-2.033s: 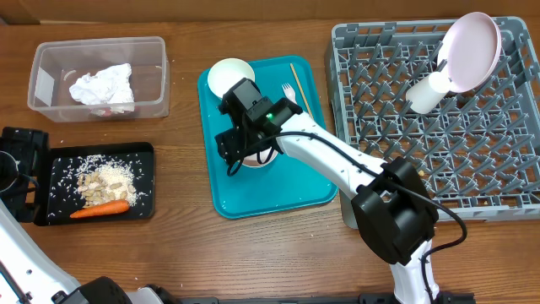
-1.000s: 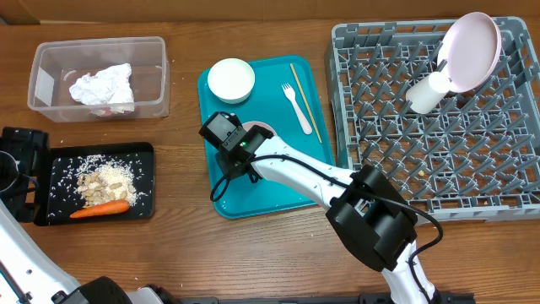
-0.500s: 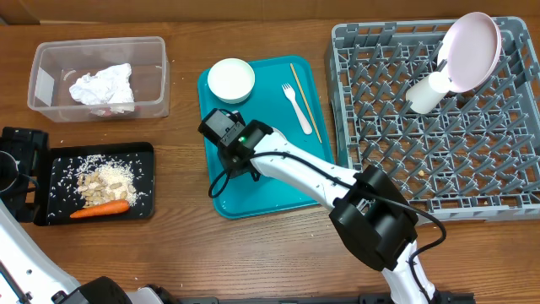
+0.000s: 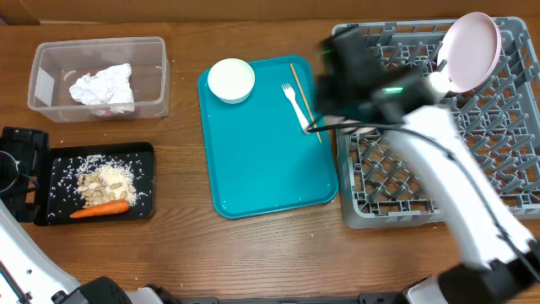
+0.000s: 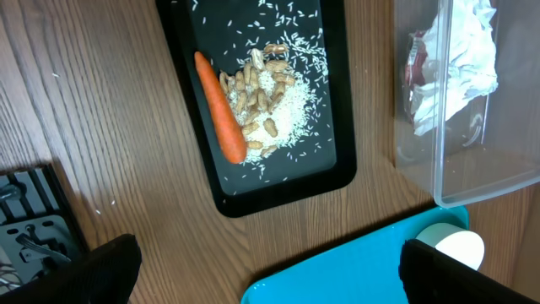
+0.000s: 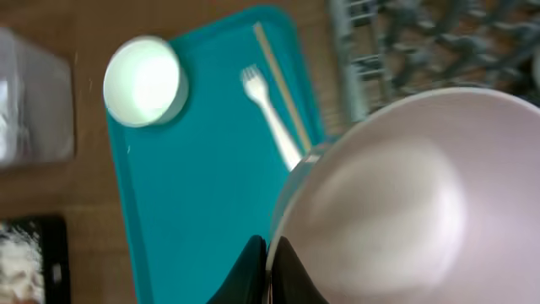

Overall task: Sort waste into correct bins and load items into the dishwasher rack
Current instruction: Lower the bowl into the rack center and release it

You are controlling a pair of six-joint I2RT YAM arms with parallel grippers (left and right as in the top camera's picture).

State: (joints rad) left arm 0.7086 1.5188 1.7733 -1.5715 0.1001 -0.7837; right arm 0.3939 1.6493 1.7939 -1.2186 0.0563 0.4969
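The rack's empty near wires are below the right gripper and to its right in the overhead view, so the right gripper should swing there, tilt, go down and let go of the bowl.
In the right wrist view my right gripper (image 6: 268,245) is shut on the rim of a small pale pink bowl (image 6: 396,194), held in the air. From overhead the right gripper (image 4: 337,80) is blurred over the left edge of the grey dishwasher rack (image 4: 439,160), and the arm hides its bowl. A white bowl (image 4: 231,80) and a white fork (image 4: 297,108) lie on the teal tray (image 4: 261,169). A pink plate (image 4: 471,52) and white cup (image 4: 426,93) stand in the rack. My left gripper (image 5: 270,283) is open, high above the table's left side.
The clear tub (image 4: 51,84) holds a crumpled napkin (image 4: 103,86). The black tray (image 4: 145,181) holds a carrot (image 4: 99,209), nuts and rice. A thin wooden stick (image 4: 305,101) lies beside the fork.
My right gripper closed on the bowl at the teal tray's left side, lifted it and swung right to the rack's left edge. The left arm has not moved.
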